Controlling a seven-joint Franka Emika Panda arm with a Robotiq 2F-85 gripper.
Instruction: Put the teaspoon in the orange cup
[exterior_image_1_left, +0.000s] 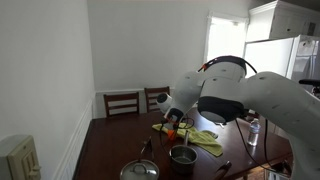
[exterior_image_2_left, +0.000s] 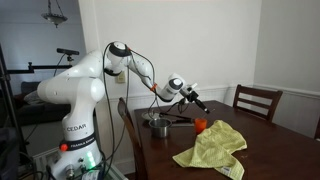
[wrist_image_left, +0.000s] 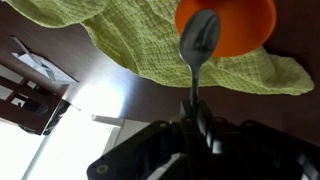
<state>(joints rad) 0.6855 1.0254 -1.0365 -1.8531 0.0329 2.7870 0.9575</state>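
The teaspoon (wrist_image_left: 199, 40), its bowl already above, eases farther over the orange cup's opening (wrist_image_left: 232, 24) next, below my gripper toward the wrist view's top, and my gripper releases it.
The orange cup (wrist_image_left: 232, 26) is small and bright orange, standing on the dark wooden table beside the yellow-green cloth (wrist_image_left: 130, 40). It also shows in both exterior views (exterior_image_2_left: 200, 125) (exterior_image_1_left: 171, 131). My gripper (wrist_image_left: 198, 125) is shut on the teaspoon's handle. The metal teaspoon (wrist_image_left: 199, 40) points away from the jaws, its bowl over the cup's rim in the wrist view. In an exterior view my gripper (exterior_image_2_left: 196, 101) hovers just above the cup. In the exterior view (exterior_image_1_left: 175, 116) it sits above the cup too.
A grey metal pot (exterior_image_1_left: 182, 155) and a pan with a lid (exterior_image_1_left: 139, 170) stand on the table (exterior_image_2_left: 270, 140). The pot also shows near the robot base (exterior_image_2_left: 158, 125). Wooden chairs (exterior_image_2_left: 255, 100) (exterior_image_1_left: 122, 102) stand at the table's sides.
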